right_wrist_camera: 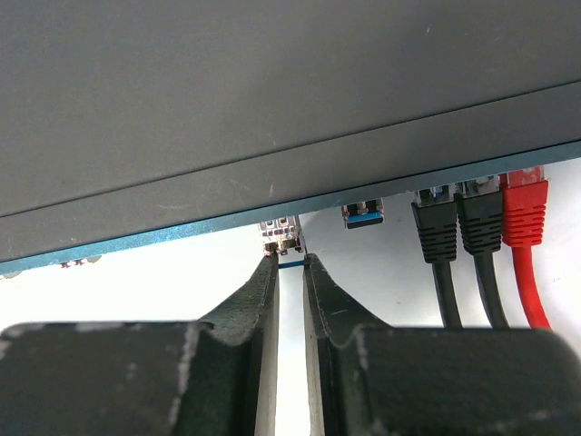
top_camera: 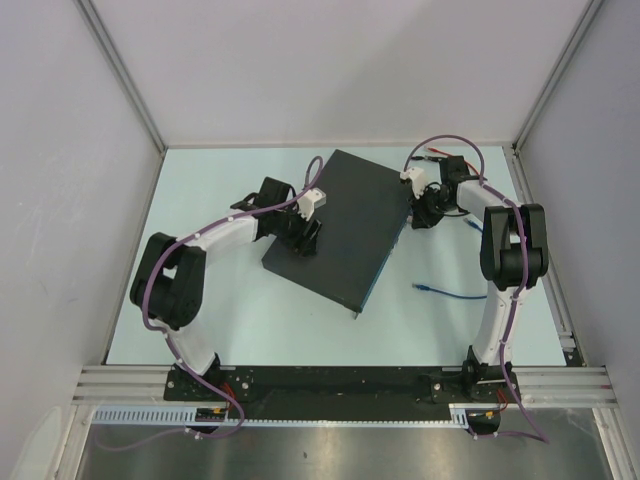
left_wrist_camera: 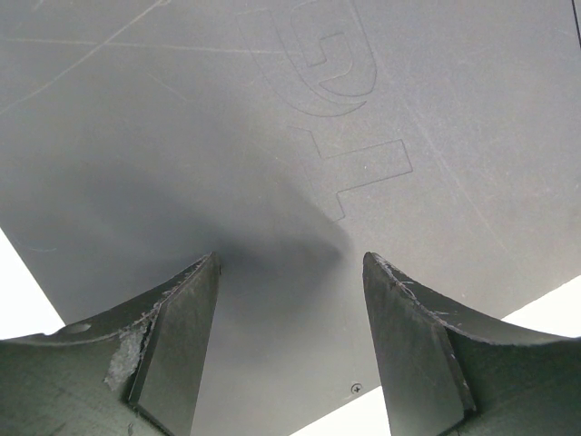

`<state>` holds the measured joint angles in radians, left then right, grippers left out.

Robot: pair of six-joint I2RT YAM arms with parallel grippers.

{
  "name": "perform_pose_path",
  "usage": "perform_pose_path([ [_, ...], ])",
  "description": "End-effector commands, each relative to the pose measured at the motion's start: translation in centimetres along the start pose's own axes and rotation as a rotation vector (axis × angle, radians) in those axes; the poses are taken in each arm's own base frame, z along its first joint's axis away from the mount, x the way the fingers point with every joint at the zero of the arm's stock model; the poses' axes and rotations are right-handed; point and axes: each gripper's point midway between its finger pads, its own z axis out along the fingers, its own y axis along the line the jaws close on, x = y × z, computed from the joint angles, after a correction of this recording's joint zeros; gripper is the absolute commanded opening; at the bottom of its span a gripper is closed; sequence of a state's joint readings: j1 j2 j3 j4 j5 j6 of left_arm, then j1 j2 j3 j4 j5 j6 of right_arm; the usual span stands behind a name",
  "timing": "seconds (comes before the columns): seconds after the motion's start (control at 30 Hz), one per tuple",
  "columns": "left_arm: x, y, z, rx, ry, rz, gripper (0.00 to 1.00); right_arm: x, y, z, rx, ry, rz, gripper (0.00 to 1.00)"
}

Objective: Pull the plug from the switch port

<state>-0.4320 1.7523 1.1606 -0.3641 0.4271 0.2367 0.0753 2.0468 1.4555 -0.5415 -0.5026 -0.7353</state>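
Note:
My right gripper is going to move off the switch (top_camera: 345, 225) next, toward the tabletop to its right in the top view, and it will release the latch of the metal module close to the other modules lying there.
The switch (top_camera: 345, 225) is a large flat dark-grey box lying askew in the middle of the table. It fills the left wrist view (left_wrist_camera: 272, 136) and spans the top of the right wrist view (right_wrist_camera: 227, 91). A small silver plug (right_wrist_camera: 280, 234) sticks out of its bluish edge. My right gripper (right_wrist_camera: 289, 262) sits at that edge (top_camera: 415, 205), its jaws nearly closed on the plug's tip, with a thin blue bar between the tips. My left gripper (left_wrist_camera: 290, 263) is open and empty, its fingers down over the switch top near its left edge (top_camera: 305, 232).
Along the same edge sit a blue-tipped module (right_wrist_camera: 363, 214), two black cables (right_wrist_camera: 458, 227) and a red cable (right_wrist_camera: 525, 213). A loose blue cable (top_camera: 450, 292) lies on the table right of the switch. Grey walls close in on three sides.

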Motion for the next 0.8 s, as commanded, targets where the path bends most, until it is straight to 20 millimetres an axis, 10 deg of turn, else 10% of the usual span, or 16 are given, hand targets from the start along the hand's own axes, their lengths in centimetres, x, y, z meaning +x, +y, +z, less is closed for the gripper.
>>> perform_pose_path([
  [0.0,-0.4,-0.5,0.6,0.034,0.001,-0.008,0.70,-0.8,0.3,-1.3,0.007,-0.011,-0.019,0.00],
  [0.47,-0.3,-0.7,0.7,0.040,0.003,-0.011,0.70,1.4,-0.1,-4.2,0.035,-0.008,0.036,0.00],
  [0.77,-0.7,-0.8,1.2,0.058,0.004,-0.020,0.70,3.7,-1.0,-10.2,0.123,-0.071,0.214,0.00],
])
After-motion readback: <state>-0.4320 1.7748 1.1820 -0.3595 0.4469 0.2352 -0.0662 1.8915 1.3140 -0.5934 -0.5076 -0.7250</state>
